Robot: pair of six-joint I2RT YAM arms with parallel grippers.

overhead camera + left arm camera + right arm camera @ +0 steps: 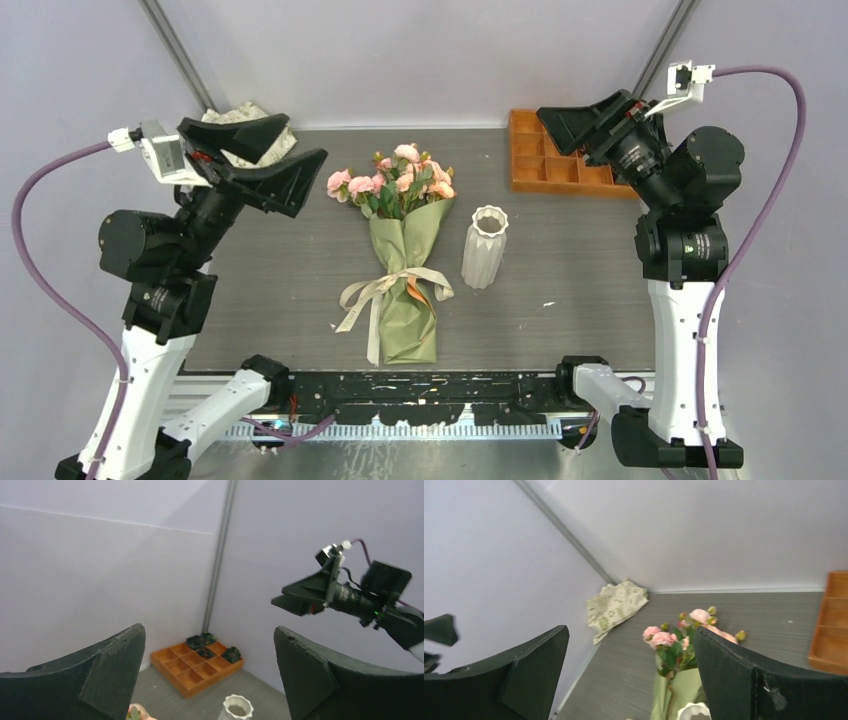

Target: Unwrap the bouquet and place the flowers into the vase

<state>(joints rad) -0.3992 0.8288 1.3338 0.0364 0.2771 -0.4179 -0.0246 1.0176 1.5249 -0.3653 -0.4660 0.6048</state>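
I will next move my right gripper across, down and back onto the ribbon's short tail (362,302), below it and nearer my base, because the bow binds the paper.
The bouquet (405,280) lies flat in the middle of the table, an olive-green paper cone tied with cream ribbon (385,288). Its pink flowers (395,182) fan out toward the far edge; the right wrist view catches them too (664,639). A small white ribbed vase (485,246) stands upright just right of the bouquet, its rim at the bottom of the left wrist view (237,708). My left gripper (265,160) hovers open, high over the far left of the table. My right gripper (570,128) hovers open above the far right. Neither touches anything.
An orange compartment tray (550,160) sits at the far right corner, with dark bits in some cells (205,642). A cream patterned cloth (616,607) lies crumpled at the far left corner. Grey walls and a corner post close the back.
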